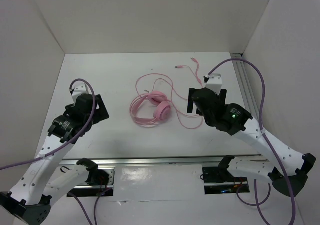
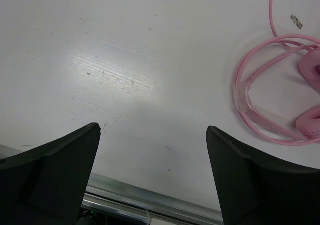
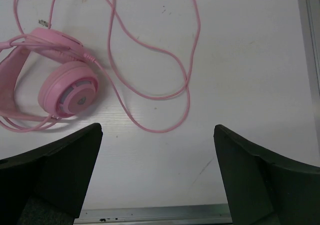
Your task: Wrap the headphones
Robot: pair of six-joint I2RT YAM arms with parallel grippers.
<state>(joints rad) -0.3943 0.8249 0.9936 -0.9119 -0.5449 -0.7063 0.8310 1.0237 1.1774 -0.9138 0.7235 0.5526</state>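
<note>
The left gripper first moves down and over toward the headphones next, to reach the headband's bend.
The pink headphones (image 1: 150, 110) lie flat in the middle of the white table, between the two arms. Their thin pink cord (image 1: 172, 87) runs in loose loops toward the back right and ends in plugs (image 1: 193, 61). My left gripper (image 1: 102, 107) hangs open to their left, apart from them. The left wrist view shows its open gripper (image 2: 152, 129) over bare table, with the headband (image 2: 247, 102) at the right edge. My right gripper (image 1: 206, 97) stands open just right of the headphones. In the right wrist view it (image 3: 157, 127) hovers near a cord loop (image 3: 186, 82), with an ear cup (image 3: 67, 91) to the left.
White walls enclose the table on the left, back and right. An aluminium rail (image 1: 165, 161) runs along the near edge and another rail (image 1: 246, 82) along the right side. Thick purple cables (image 1: 250, 70) arc from both arms.
</note>
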